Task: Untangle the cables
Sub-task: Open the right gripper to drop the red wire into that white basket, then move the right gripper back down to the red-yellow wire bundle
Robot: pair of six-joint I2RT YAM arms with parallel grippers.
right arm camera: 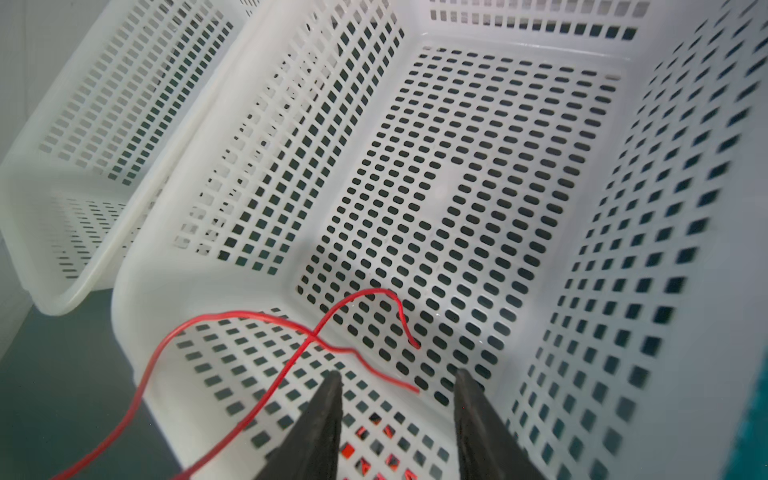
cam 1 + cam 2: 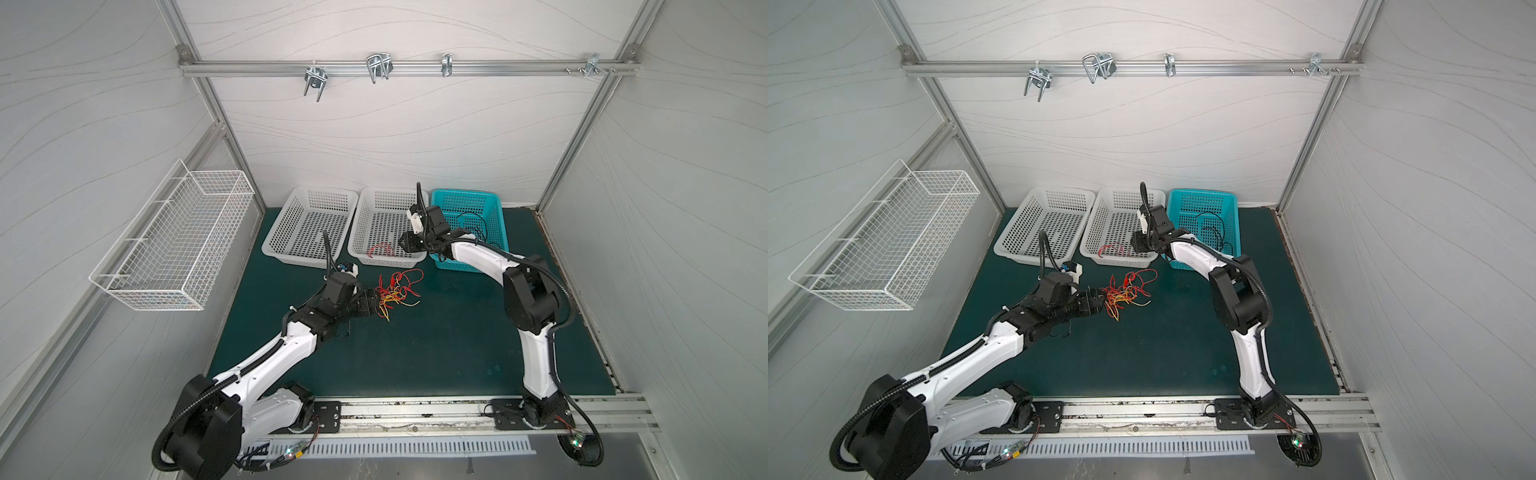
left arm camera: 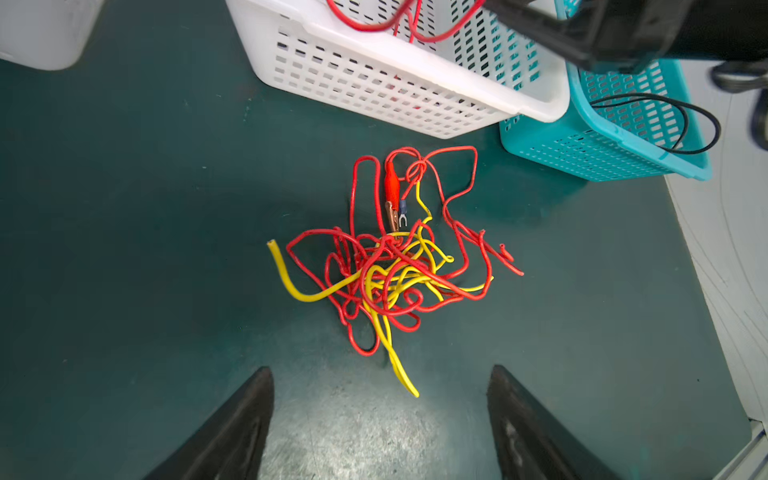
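Note:
The robot will lower its left gripper next onto the yellow cable's end at the near side of the tangle, because the end sticks out over bare mat, clear of red loops.
A tangle of red and yellow cables lies on the green mat, with a red alligator clip in it. My left gripper is open just short of the tangle, touching none of it. My right gripper is open over the middle white basket. A single red cable lies in that basket, free of the fingers; in the right wrist view part of it crosses the near rim. A black cable lies in the teal basket.
A second white basket stands left of the middle one; all three line the back of the mat. A white wire basket hangs on the left wall. Metal hooks hang from the rail on the back wall.

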